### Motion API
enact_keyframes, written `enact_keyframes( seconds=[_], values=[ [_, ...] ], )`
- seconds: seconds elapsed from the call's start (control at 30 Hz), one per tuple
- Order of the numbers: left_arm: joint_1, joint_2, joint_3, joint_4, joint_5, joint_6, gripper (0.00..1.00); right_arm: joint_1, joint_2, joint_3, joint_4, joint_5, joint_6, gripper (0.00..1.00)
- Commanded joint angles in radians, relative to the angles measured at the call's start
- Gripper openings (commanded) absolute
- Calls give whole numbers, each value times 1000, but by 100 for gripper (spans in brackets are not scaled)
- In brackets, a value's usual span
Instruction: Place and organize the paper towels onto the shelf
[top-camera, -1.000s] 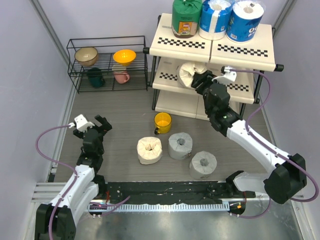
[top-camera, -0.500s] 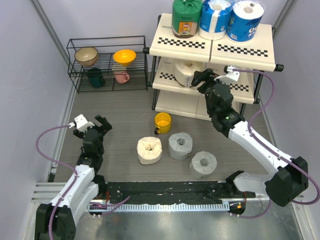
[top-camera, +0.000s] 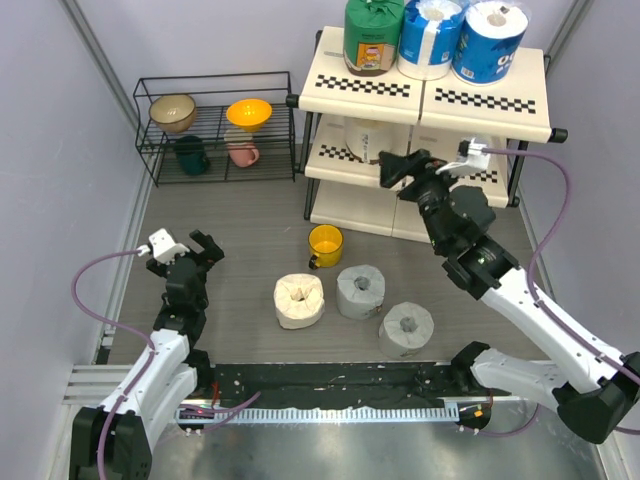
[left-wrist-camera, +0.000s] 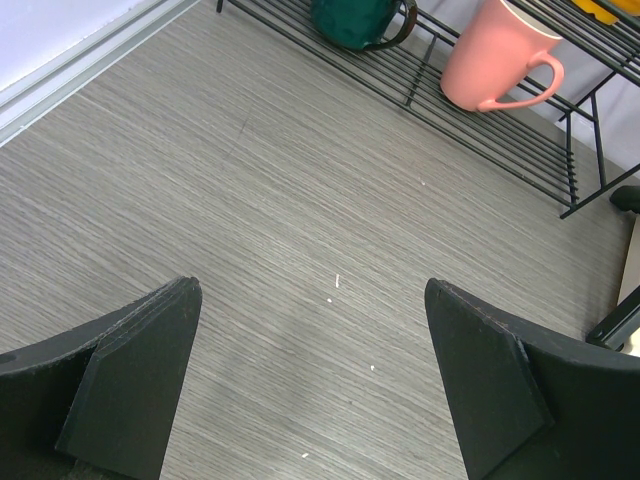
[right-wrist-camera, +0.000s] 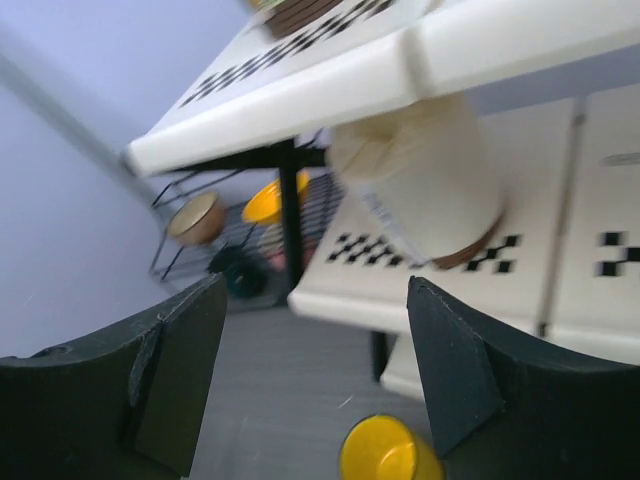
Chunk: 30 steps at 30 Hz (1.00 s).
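The right gripper moves back down, leftward in the top view, astride the cream floor roll's rim (top-camera: 312, 291) next, as the cream roll's hole faces up.
The shelf (top-camera: 430, 95) stands at the back right. Its top tier holds a green roll (top-camera: 373, 35) and two blue-and-white rolls (top-camera: 430, 38) (top-camera: 490, 40). A cream roll (top-camera: 368, 135) stands upright on the middle tier, also in the right wrist view (right-wrist-camera: 425, 185). My right gripper (top-camera: 398, 170) (right-wrist-camera: 315, 370) is open and empty, just in front of that tier, apart from the roll. On the floor lie a cream roll (top-camera: 299, 300) and two grey-white rolls (top-camera: 360, 291) (top-camera: 406, 330). My left gripper (top-camera: 192, 250) (left-wrist-camera: 310, 380) is open and empty over bare floor at the left.
A yellow cup (top-camera: 325, 245) (right-wrist-camera: 390, 455) stands on the floor in front of the shelf. A low black wire rack (top-camera: 215, 125) at the back left holds bowls and mugs, with a pink mug (left-wrist-camera: 495, 60) and a green mug (left-wrist-camera: 355, 20) in the left wrist view.
My right gripper let go of the cream roll, which now stands on the middle tier, and drew back out of the shelf. The left arm has not moved.
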Motion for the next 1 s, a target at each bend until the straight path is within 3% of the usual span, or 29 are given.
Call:
enact_keyframes(
  seconds=[0.0,0.07,0.2,0.43,0.53,0.97],
  values=[
    [4,1,9,22,-20,-4,100,190,7,52,-160,-82,8,79],
    [4,-1,11,22,-18,-2,100,350,45,48,-253,-1,15,79],
    [4,-2,9,22,-18,-2,100,531,125,-18,-295,139,94,80],
    [4,-10,5,24,-18,-2,100,565,223,-109,-372,140,329,78],
    [4,-9,5,24,-18,-2,100,572,269,-87,-423,111,350,78],
    [3,-9,5,24,-18,-2,100,574,356,-121,-323,-13,352,73]
  ],
)
